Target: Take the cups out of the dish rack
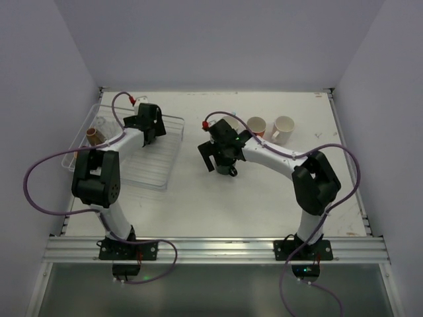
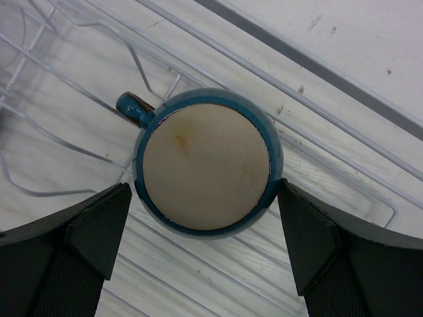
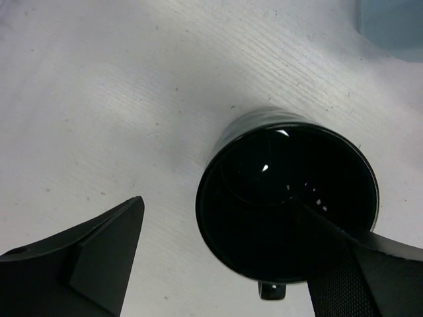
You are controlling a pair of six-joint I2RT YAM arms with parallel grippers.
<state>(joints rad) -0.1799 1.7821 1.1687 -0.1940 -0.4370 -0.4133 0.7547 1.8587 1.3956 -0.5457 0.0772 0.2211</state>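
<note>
The robot should next raise its right gripper off the dark cup and turn to the left gripper to close on the teal mug, because the left gripper's fingers are already on either side of it.
A dark teal mug stands upside down on the ridged base of the see-through dish rack, handle to the upper left. My left gripper is open, one finger close on each side of the mug. In the top view the left gripper hides the mug. A dark cup stands upright on the table. My right gripper is open over it, the right finger over its rim and the left finger well apart. A brown cup and a clear glass sit in the rack's far left corner.
An orange-lined cup and a white mug stand on the table beyond the right gripper. A light blue cup shows at the right wrist view's top right corner. Rack wires run around the teal mug.
</note>
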